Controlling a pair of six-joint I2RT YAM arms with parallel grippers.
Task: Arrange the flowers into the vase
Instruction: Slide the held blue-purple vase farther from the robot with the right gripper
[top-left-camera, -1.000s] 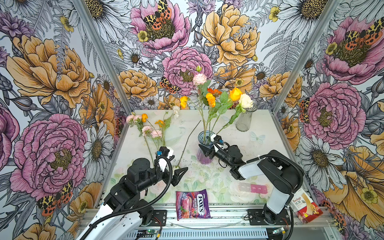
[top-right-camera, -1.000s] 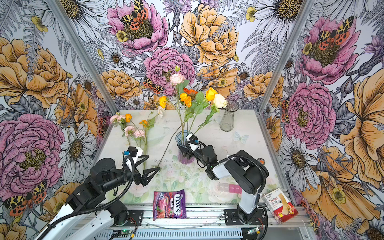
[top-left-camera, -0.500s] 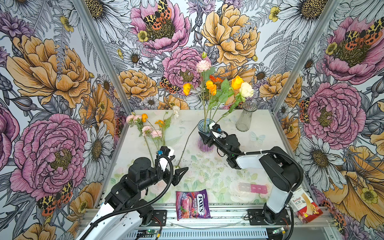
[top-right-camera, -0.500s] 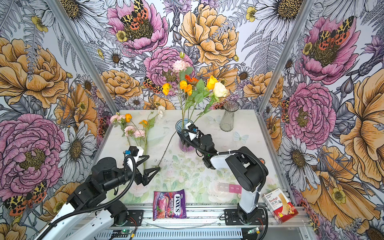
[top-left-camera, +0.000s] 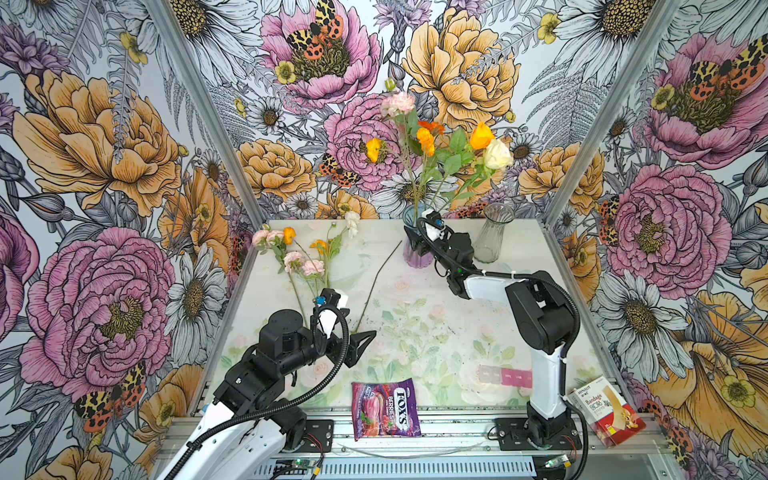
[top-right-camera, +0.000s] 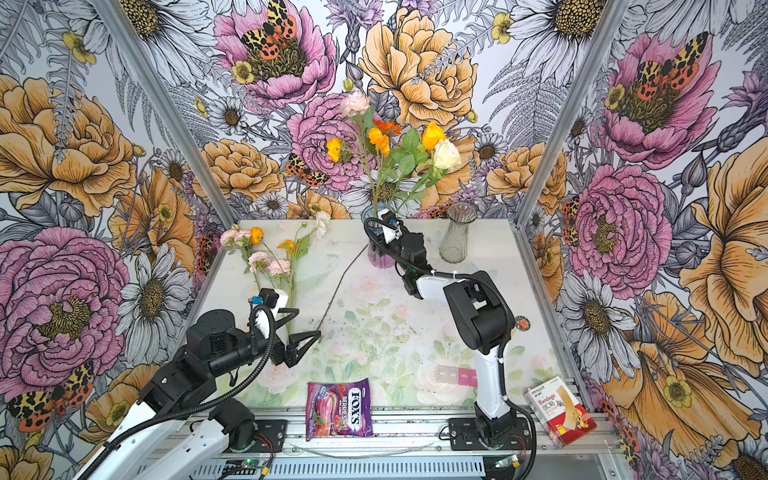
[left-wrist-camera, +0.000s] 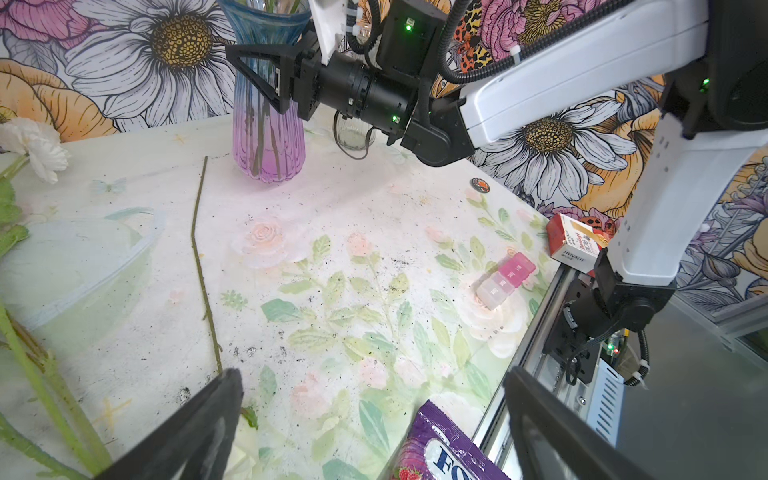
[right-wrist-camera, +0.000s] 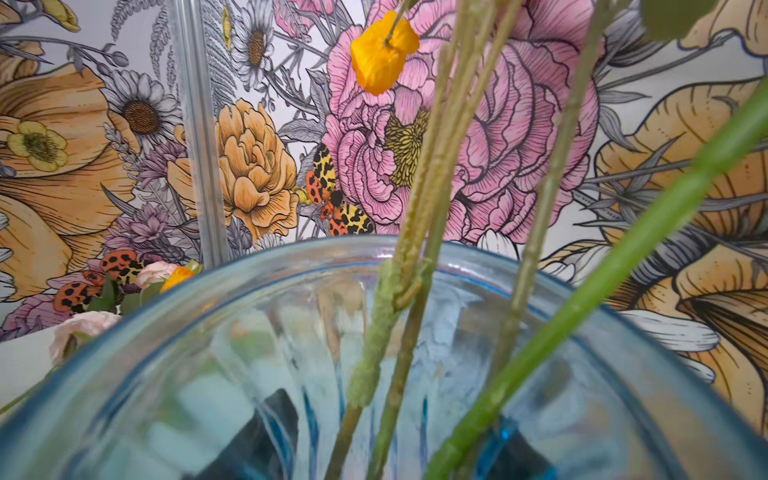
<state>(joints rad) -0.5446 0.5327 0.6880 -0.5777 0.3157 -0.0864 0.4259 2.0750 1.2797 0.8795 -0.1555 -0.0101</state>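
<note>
The table's back edge lies outward of the robot's right gripper, so next the right gripper will move the held vase outward toward that edge and let go of the vase's neck.
The blue-and-purple vase (top-left-camera: 417, 258) (top-right-camera: 380, 258) (left-wrist-camera: 268, 141) stands near the table's back edge and holds several flowers (top-left-camera: 432, 145) (top-right-camera: 386, 141): orange, pink and cream. My right gripper (top-left-camera: 413, 241) (top-right-camera: 374, 241) (left-wrist-camera: 266, 75) (right-wrist-camera: 395, 436) is shut on the vase's neck, a finger on each side. More flowers (top-left-camera: 299, 257) (top-right-camera: 266, 257) lie at the back left of the table. A bare stem (top-left-camera: 376, 282) (left-wrist-camera: 199, 249) lies beside them. My left gripper (top-left-camera: 359, 322) (top-right-camera: 305, 322) (left-wrist-camera: 372, 378) hovers open and empty near that stem's near end.
An empty clear glass vase (top-left-camera: 492, 237) (top-right-camera: 457, 237) stands just right of the held vase. A purple candy bag (top-left-camera: 384, 407) (left-wrist-camera: 449, 453) lies at the front edge. A pill organizer (top-left-camera: 505, 374) (left-wrist-camera: 505, 278) and a bandage box (top-left-camera: 606, 409) sit at the front right.
My right gripper has moved the vase with its flowers away from the table's middle toward the back wall. The left arm has stayed still.
</note>
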